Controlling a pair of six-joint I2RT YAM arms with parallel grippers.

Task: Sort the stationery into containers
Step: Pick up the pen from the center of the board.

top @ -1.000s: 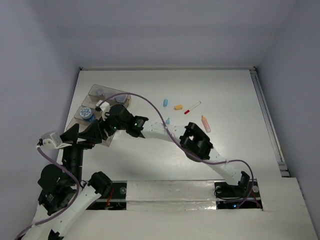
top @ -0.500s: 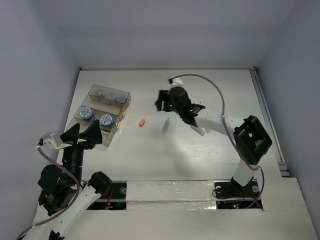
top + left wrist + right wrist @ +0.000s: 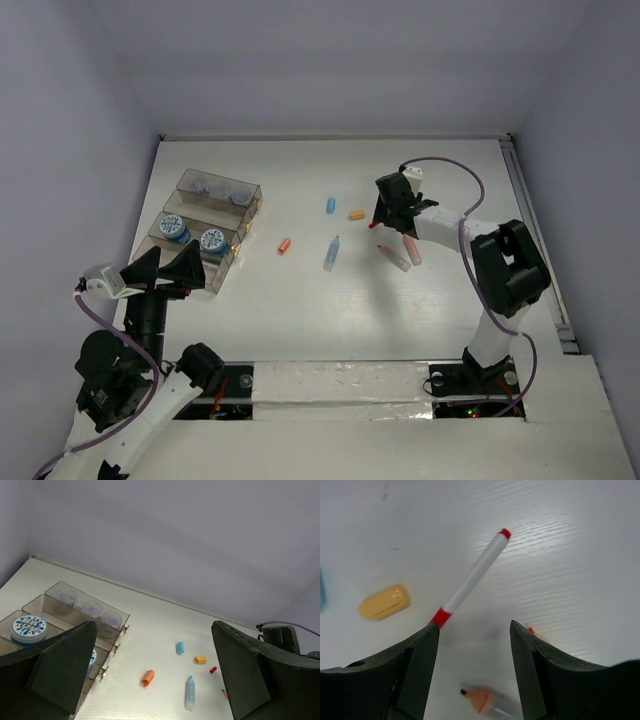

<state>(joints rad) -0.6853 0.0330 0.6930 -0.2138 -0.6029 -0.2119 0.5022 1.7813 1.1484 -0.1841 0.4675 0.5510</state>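
Observation:
The robot's right gripper will go down and outward toward the yellow cap, to the white pen's body (image 3: pixel 456 599) around its middle, because that body is beyond the robot's fingers.
My right gripper (image 3: pixel 383 215) hovers open over a white pen with red ends (image 3: pixel 472 577), whose red end (image 3: pixel 373 226) peeks out beside it. Nothing is between the fingers; a blurred orange-tipped marker (image 3: pixel 487 701) lies on the table below them. My left gripper (image 3: pixel 165 270) stands wide open and empty just in front of the clear containers (image 3: pixel 238 210). Two blue-topped tubs (image 3: pixel 172 228) sit in the middle bins and lilac tubs (image 3: pixel 215 187) in the back one. Loose on the table are a blue marker (image 3: pixel 331 252), an orange cap (image 3: pixel 285 246), a blue cap (image 3: pixel 330 205) and a yellow cap (image 3: pixel 356 214).
A pink-orange marker (image 3: pixel 411 248) lies just right of the right gripper. The left wrist view shows the containers (image 3: pixel 75 610), orange cap (image 3: pixel 147 677), blue marker (image 3: pixel 189 692) and the right arm (image 3: pixel 285 640) at far right. Walls enclose the table at back and sides.
The right arm swung from over the containers at left across the table to the pen at right. The left arm stayed still.

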